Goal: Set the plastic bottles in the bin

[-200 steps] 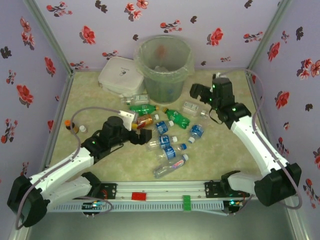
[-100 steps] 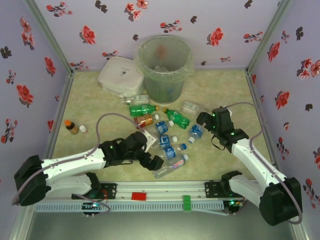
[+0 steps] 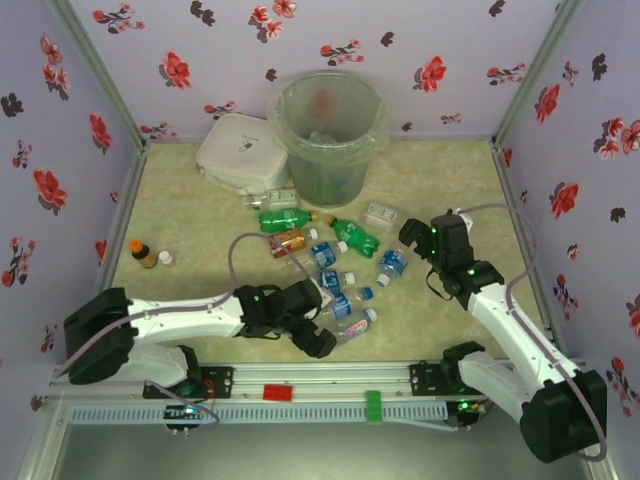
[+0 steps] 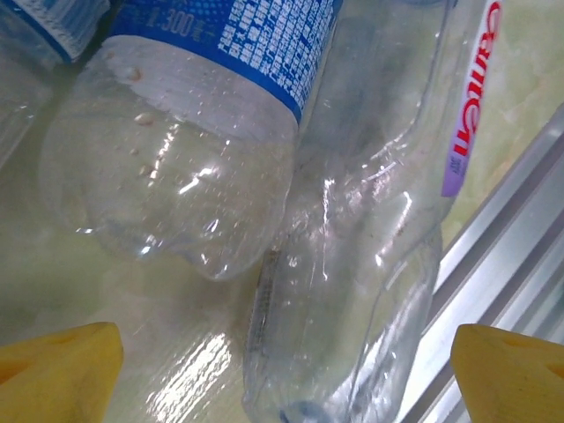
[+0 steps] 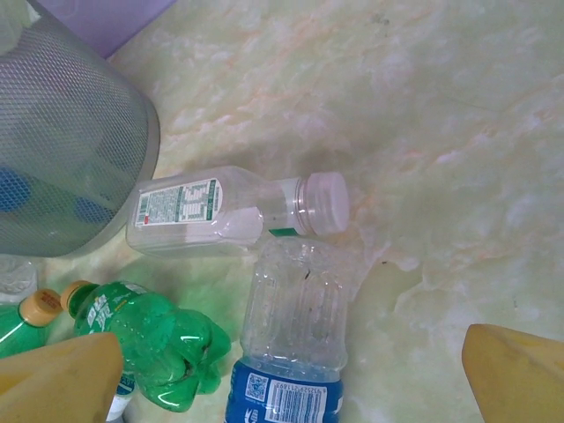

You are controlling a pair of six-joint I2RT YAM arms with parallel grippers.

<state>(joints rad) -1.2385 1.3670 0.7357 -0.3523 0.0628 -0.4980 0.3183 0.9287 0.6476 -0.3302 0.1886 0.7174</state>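
Next, my left gripper moves down onto the clear bottle's crushed bottom end (image 3: 339, 334) (image 4: 342, 304) below it, since its open fingers already stand either side of that end.
Several plastic bottles (image 3: 330, 262) lie scattered mid-table, in front of the bin (image 3: 328, 135). My left gripper (image 3: 320, 340) is low by the near rail, open. In the left wrist view its yellow fingertips (image 4: 57, 370) stand wide either side of a clear crushed bottle (image 4: 352, 282) with a red-lettered label, next to a blue-labelled bottle (image 4: 176, 150). My right gripper (image 3: 413, 236) hangs open over a blue-labelled bottle (image 5: 295, 326). A white-labelled bottle (image 5: 220, 211) and a green bottle (image 5: 150, 344) lie beside it, with the bin (image 5: 70, 141) at upper left.
A flat white lidded container (image 3: 240, 152) sits left of the bin. A small brown bottle with an orange cap (image 3: 142, 253) stands at the far left. The metal rail (image 4: 502, 229) runs right beside the clear bottle. Flowered walls close in three sides.
My left arm has swung right and toward the near rail, down over the clear bottle. My right arm has drawn back from beside the bin to above the blue-labelled bottle.
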